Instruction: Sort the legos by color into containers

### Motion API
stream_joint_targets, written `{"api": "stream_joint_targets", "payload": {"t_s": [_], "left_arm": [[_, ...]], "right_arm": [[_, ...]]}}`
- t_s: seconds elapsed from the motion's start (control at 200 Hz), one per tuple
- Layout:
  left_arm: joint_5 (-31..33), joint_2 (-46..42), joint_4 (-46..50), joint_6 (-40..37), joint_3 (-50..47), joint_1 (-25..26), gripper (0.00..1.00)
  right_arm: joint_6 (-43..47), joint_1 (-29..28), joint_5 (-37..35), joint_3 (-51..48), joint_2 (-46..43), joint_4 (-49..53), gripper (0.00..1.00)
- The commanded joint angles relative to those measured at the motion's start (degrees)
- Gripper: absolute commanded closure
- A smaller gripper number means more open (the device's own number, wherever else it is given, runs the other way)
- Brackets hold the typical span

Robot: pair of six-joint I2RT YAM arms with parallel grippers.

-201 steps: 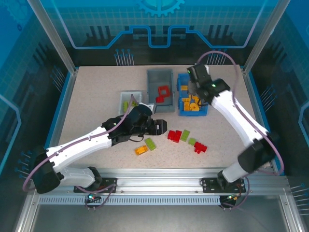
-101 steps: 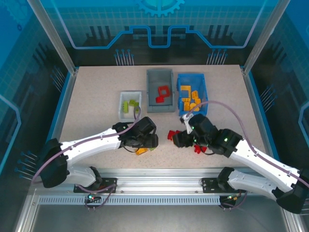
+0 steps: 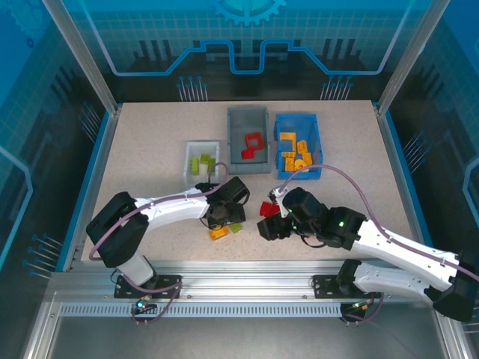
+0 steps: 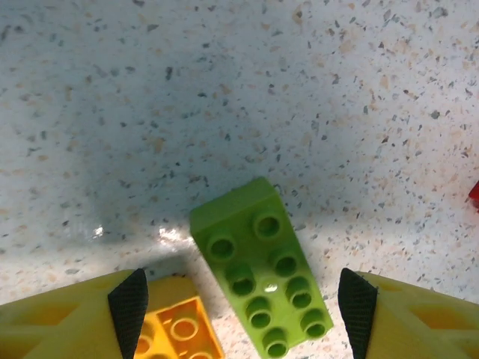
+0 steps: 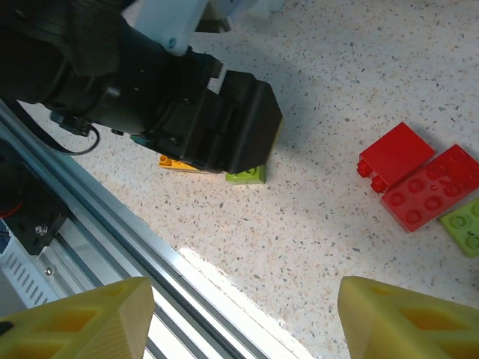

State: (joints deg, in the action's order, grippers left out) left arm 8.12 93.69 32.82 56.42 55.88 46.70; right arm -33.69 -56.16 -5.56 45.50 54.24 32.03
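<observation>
The brick already lies between my fingertips, so my left gripper should next lower to the lime green brick (image 3: 236, 227) and close on its long sides.
A lime green brick (image 4: 262, 273) lies studs up between the fingers of my open left gripper (image 4: 243, 308), with an orange-yellow brick (image 4: 179, 333) by the left fingertip (image 4: 129, 305). In the top view that gripper (image 3: 224, 217) hangs over the green brick (image 3: 236, 227) and the orange one (image 3: 218, 232). My right gripper (image 3: 268, 228) is open and empty, well above the table's near edge (image 5: 239, 321). Two red bricks (image 5: 419, 176) and another green brick (image 5: 468, 224) lie to its right. The white bin (image 3: 202, 146) holds green pieces, the grey bin (image 3: 248, 120) red ones, the blue bin (image 3: 297, 122) orange-yellow ones.
The aluminium front rail (image 5: 112, 247) runs right below the right gripper. The left arm's black wrist (image 5: 209, 127) is close to the right gripper, at its far left. A red brick (image 3: 267, 208) peeks out beside the right arm, which covers some of the other loose bricks.
The right arm swung from the blue bin to above the table's near edge. The left gripper drew back and came down over the green and orange bricks.
</observation>
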Motion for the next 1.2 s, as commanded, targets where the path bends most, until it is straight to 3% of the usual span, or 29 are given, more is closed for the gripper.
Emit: {"api": "stream_joint_targets", "payload": {"t_s": [0.0, 0.155, 0.51, 0.66, 0.81, 1.03, 1.19], "left_arm": [[-1.09, 2.29, -1.46, 1.24, 2.16, -0.19, 0.29], [-1.97, 4.32, -1.30, 1.30, 2.73, -0.10, 0.35], [-2.34, 7.72, -2.74, 1.04, 3.18, 0.50, 0.60], [0.34, 7.09, -3.73, -0.08, 4.17, 0.68, 0.71], [5.80, 3.40, 0.36, -3.66, 8.25, -0.30, 0.75], [9.29, -6.97, 6.39, -14.56, 9.77, -10.32, 0.76], [8.22, -7.52, 6.58, -26.72, 12.65, -20.07, 0.76]], "right_arm": [[-1.75, -1.19, -0.74, 0.39, 0.49, -1.87, 0.33], [-2.45, -1.76, -1.51, 0.27, 1.20, -2.14, 0.33], [-2.84, -1.94, -2.51, 0.59, 1.31, -1.71, 0.35], [-3.22, -2.07, -2.94, 0.31, 0.92, -1.88, 0.35], [-3.09, -2.17, -3.55, 0.60, 0.48, -1.86, 0.36], [0.07, -3.48, -3.76, 1.26, 0.23, -7.65, 0.36], [4.08, -6.27, -5.94, 2.48, 2.51, -18.80, 0.33]]}}
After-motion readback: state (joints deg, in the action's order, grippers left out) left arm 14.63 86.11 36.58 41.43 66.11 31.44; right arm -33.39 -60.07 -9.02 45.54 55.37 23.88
